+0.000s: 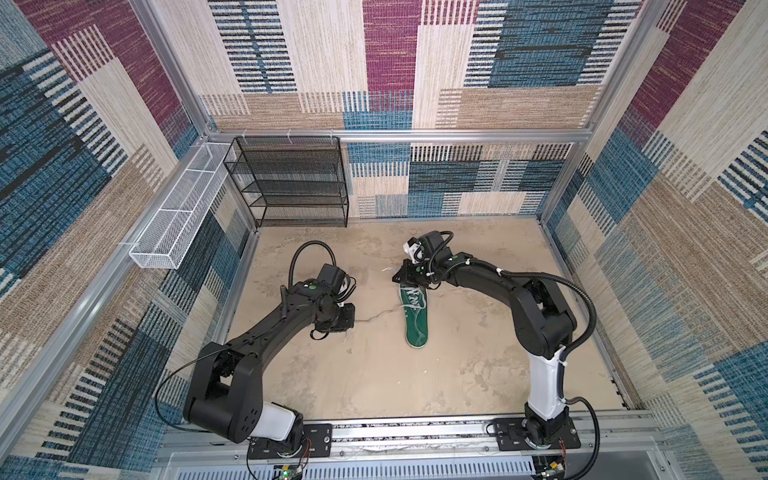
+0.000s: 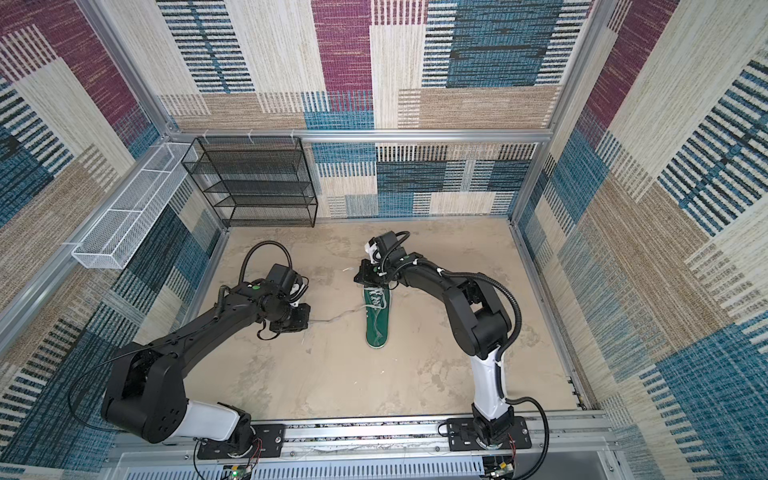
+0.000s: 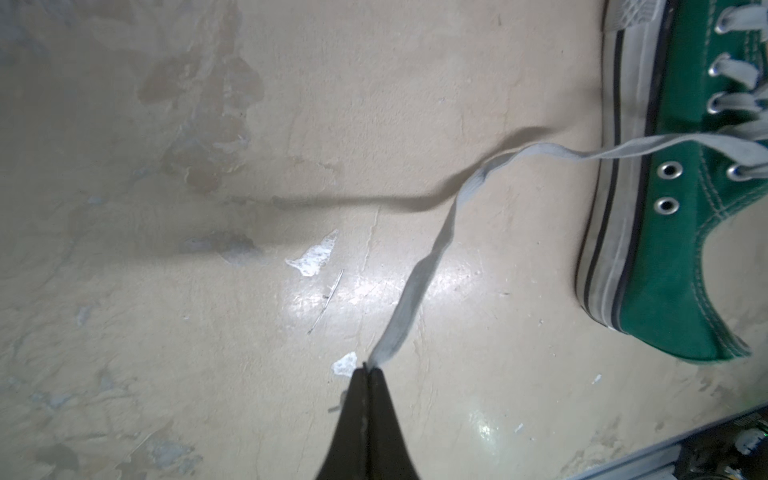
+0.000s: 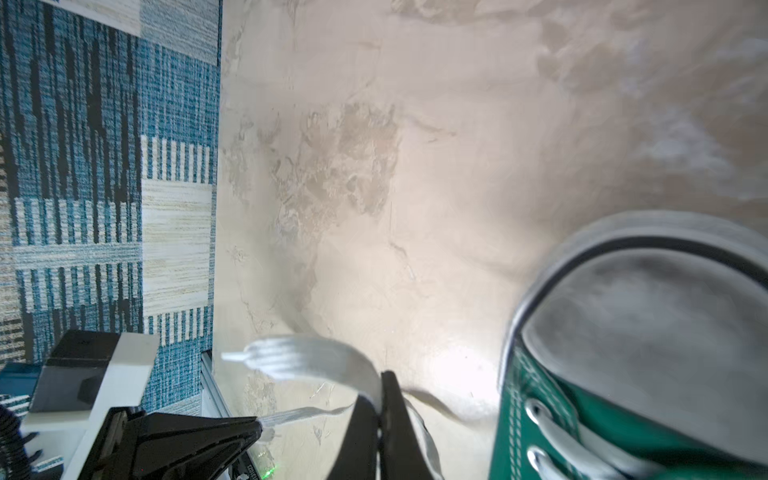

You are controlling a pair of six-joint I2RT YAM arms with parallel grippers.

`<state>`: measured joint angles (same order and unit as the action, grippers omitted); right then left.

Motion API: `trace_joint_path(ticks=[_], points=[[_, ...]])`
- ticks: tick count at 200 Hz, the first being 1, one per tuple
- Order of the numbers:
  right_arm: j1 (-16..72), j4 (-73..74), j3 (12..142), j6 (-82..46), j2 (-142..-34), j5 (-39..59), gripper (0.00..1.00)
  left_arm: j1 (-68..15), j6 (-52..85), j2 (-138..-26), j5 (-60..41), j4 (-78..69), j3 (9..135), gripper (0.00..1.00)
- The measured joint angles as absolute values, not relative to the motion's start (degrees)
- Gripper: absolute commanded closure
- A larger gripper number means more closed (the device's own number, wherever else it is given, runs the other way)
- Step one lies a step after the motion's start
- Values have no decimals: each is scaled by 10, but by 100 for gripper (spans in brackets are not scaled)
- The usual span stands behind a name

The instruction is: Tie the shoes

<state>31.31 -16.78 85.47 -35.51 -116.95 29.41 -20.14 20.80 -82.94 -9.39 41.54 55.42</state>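
Observation:
The bare tan floor is just below my left gripper. My left gripper should next go down a little and let go of the slack lace's end there, clear of the shoe (image 1: 417, 320).
The green shoe (image 1: 417, 320) (image 2: 377, 320) lies on the tan floor, its white toe cap (image 4: 648, 324) pointing to the back wall. My left gripper (image 1: 352, 320) (image 3: 370, 369) is low and left of the shoe, shut on the end of a whitish lace (image 3: 432, 257) (image 2: 336, 318). That lace runs slack across the floor to the eyelets. My right gripper (image 1: 397, 276) (image 4: 378, 388) hovers just beyond the toe, shut on the other lace (image 4: 316, 361), whose free end sticks out past the fingers. The toe is hidden under this gripper in both top views.
A black mesh shelf rack (image 1: 291, 183) stands at the back left corner. A white wire basket (image 1: 174, 216) hangs on the left wall. Patterned walls close in three sides, and a metal rail (image 1: 415, 432) with both arm bases runs along the front.

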Motion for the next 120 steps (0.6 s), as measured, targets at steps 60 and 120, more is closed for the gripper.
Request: trace_joint_path(ticks=[60,120], points=[[329,-201,937,-334,-1245,296,61,-201,208,-838,-94,413,548,100],[335,-229,949,-318,-1232,281,26,-198,208,-861,-94,412,549,100]])
